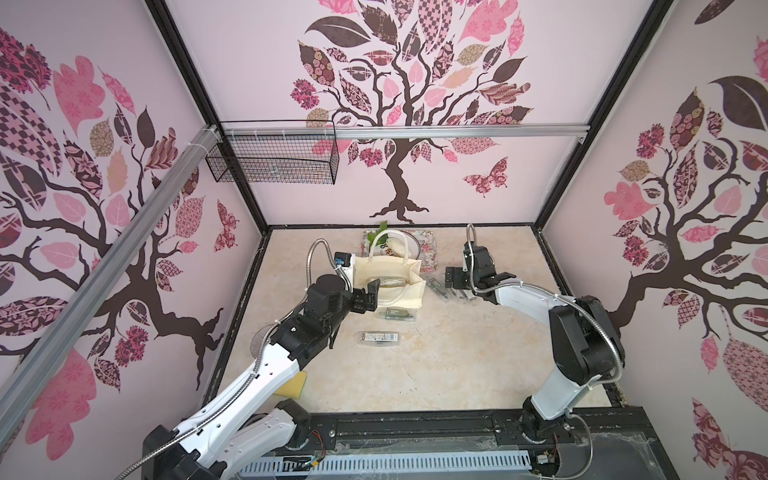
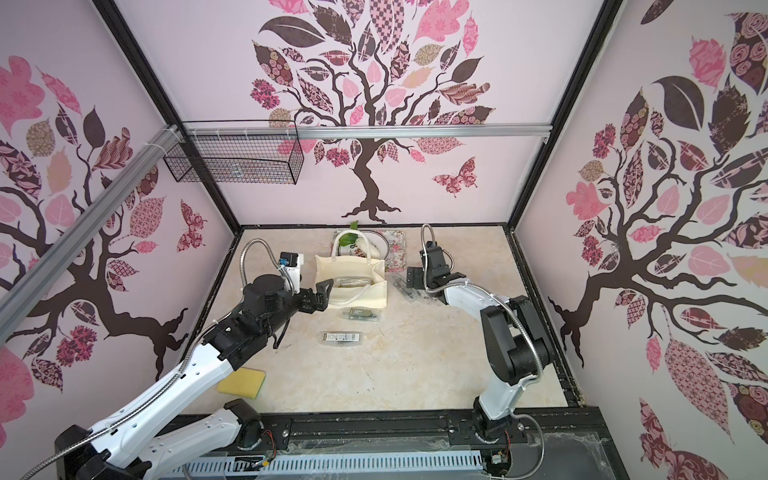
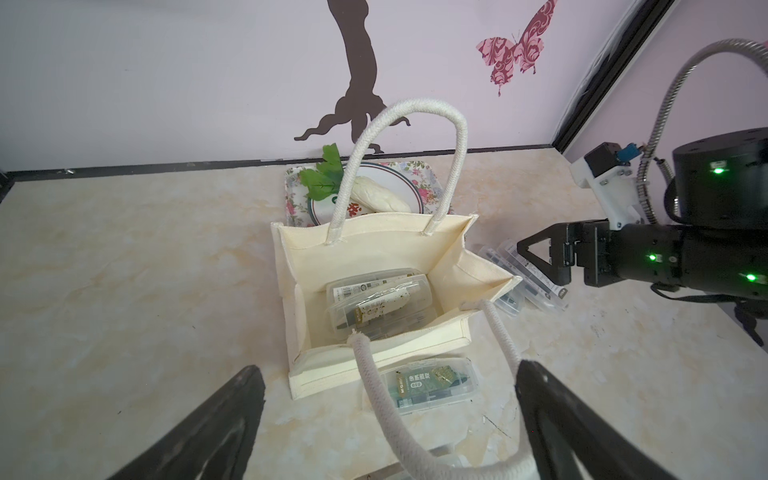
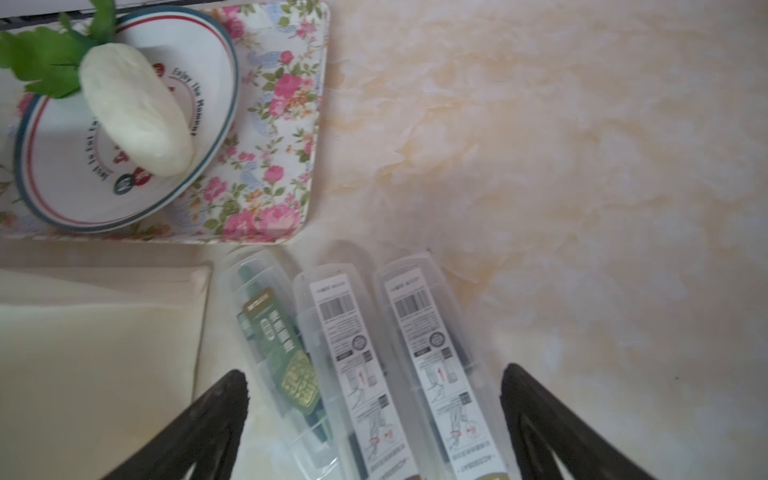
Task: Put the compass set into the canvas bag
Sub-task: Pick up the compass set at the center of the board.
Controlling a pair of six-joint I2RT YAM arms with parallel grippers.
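Note:
My right gripper is open above the clear case farthest from the bag, so it will move down and close across the outer half of that case.
The cream canvas bag stands open at the back middle of the table, with clear compass set cases lying inside it. Another compass set lies just in front of the bag, and one more lies nearer still. My left gripper is open at the bag's near left edge, with a rope handle drooping between its fingers, untouched. My right gripper hangs open over three cases to the right of the bag.
Behind the bag, a floral tray carries a plate with a white radish. A yellow sponge lies at the front left under my left arm. A wire basket hangs on the back wall.

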